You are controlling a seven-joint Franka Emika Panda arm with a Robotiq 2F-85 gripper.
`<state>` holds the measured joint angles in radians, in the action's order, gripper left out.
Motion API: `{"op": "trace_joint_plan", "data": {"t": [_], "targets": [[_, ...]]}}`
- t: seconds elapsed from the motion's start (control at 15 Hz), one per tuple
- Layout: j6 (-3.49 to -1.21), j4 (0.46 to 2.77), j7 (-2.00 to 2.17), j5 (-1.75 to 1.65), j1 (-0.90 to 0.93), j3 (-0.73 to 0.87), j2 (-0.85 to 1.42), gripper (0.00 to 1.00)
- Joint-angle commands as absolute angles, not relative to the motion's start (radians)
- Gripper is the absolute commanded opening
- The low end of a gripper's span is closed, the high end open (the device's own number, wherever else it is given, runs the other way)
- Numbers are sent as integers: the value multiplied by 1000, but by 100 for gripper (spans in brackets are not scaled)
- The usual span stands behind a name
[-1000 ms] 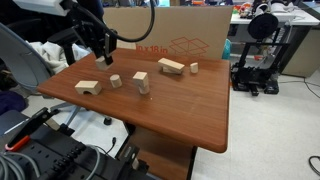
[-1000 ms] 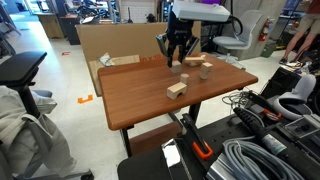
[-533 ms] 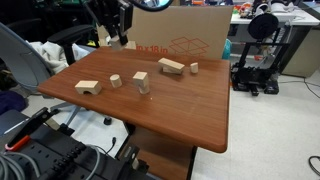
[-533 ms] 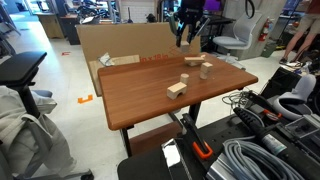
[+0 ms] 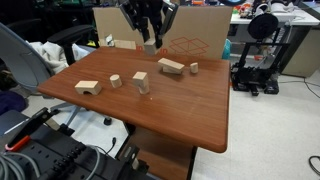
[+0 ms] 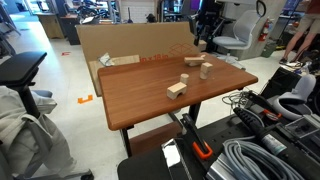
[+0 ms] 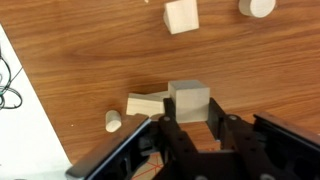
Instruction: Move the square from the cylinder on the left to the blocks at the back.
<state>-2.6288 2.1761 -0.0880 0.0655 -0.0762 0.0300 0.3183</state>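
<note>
My gripper should next go over and down onto the bar's end away from the round piece and release the square, which still hangs in the air.
My gripper is shut on the square, a pale wooden cube, and holds it in the air above the back of the table. In the wrist view the square sits between the jaws. Just beneath it lie the blocks, a long flat bar, and a small round piece. The blocks lie at the back of the table. The cylinder stands bare at the left and shows at the wrist view's top edge. The gripper also shows in an exterior view.
An arch-shaped block lies at the table's left front, and an upright squarish block stands near the middle. A cardboard box stands behind the wooden table. Chairs and equipment surround the table.
The gripper has risen from the left side of the table and moved right to above the back blocks, carrying the square with it.
</note>
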Motion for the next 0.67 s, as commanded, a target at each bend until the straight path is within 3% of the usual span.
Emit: {"op": "trace_joint_plan", "data": {"t": [0.0,0.6], "targets": [[-2598,2077,-236,175,-164,-20,398,10],[-2497,1893,-314,216,-238,-54,574,10]]}}
